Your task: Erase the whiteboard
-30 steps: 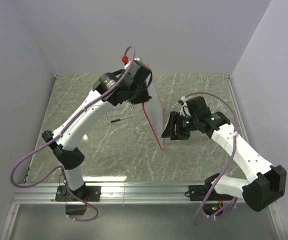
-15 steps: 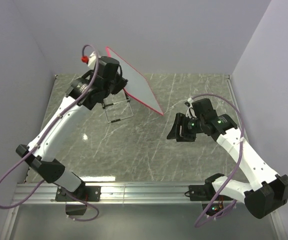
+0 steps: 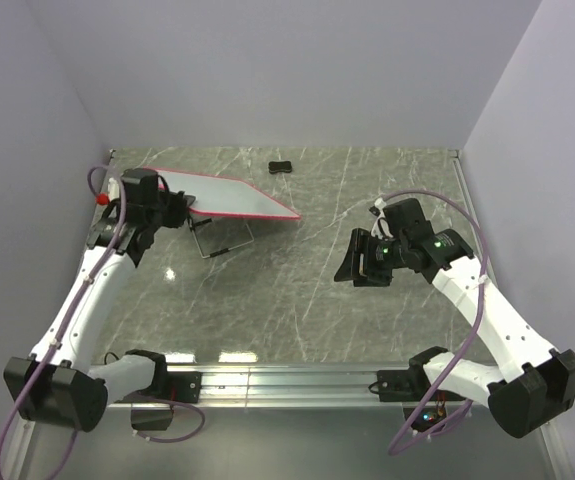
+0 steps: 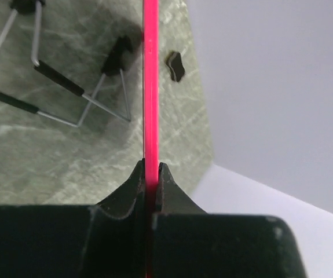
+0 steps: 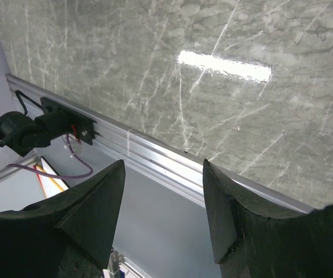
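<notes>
Next, my left gripper draws back and lowers the whiteboard [image 3: 229,196] onto the wire stand to release it there, since the stand sits empty below the board.
The whiteboard [image 3: 229,196], white with a thin red-pink frame, hangs almost flat at the back left, just above the table. My left gripper [image 3: 174,205] is shut on its left edge. In the left wrist view the frame shows edge-on as a red strip [image 4: 150,87], pinched between the two black fingers of the left gripper [image 4: 150,172]. No scribbles show on the face I can see. My right gripper [image 3: 357,258] hovers right of centre, well away from the board. It is open with nothing between its fingers [image 5: 99,197].
A small wire stand [image 3: 223,236] sits on the marble table under the board's near edge, also in the left wrist view as the stand [image 4: 56,81]. A small black object [image 3: 282,166] lies near the back wall. An aluminium rail [image 3: 287,380] runs along the near edge.
My left arm has swung the whiteboard from upright near the centre to the back left, laying it nearly flat over the wire stand. The right gripper has barely moved.
</notes>
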You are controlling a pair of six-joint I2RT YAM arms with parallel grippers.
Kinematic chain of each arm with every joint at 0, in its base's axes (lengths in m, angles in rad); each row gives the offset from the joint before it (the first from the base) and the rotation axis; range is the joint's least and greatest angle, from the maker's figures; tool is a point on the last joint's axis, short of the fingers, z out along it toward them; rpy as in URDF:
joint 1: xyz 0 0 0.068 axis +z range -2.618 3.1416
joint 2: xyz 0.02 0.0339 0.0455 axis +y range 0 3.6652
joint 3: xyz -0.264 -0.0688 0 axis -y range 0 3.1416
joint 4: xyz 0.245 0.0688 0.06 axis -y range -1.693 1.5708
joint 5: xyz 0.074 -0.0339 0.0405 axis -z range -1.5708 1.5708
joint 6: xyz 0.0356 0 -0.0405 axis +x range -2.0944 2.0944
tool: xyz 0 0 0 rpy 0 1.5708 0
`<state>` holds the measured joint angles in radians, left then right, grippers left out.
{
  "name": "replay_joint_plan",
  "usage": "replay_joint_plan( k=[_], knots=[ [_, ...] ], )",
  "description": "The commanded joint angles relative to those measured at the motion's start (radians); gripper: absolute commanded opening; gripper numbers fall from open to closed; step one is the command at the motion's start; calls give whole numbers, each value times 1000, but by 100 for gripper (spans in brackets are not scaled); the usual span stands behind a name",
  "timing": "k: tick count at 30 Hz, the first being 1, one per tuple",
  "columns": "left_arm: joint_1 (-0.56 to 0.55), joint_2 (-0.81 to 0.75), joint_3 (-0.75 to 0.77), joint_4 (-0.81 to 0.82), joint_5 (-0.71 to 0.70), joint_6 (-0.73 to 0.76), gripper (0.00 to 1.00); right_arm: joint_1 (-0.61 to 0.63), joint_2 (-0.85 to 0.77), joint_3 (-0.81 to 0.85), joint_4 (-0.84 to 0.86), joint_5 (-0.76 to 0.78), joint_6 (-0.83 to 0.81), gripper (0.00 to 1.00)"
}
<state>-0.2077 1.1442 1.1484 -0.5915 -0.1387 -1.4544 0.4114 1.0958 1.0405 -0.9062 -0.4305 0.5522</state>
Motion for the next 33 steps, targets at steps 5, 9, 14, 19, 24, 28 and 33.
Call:
replay_joint_plan(
  k=[5,9,14,19,24,28,33],
  knots=[
    [96,-73,-123,421,413,-90,0,-6,-13,-14,0,7,-14,64],
    [114,-116,-213,568,494,-240,0,-8,-13,-25,6,9,-11,64],
    [120,-162,-239,595,508,-353,0,-8,-24,-49,15,6,3,64],
    [178,-242,-245,457,510,-431,0,-6,-31,-68,27,-2,14,64],
    [260,-323,-288,368,571,-471,0,-6,-33,-76,27,-1,15,64],
    [294,-382,-387,340,617,-481,0,-5,-30,-74,30,-5,17,64],
    [306,-452,-438,288,646,-506,0,-6,-34,-85,32,-1,18,64]
  ],
)
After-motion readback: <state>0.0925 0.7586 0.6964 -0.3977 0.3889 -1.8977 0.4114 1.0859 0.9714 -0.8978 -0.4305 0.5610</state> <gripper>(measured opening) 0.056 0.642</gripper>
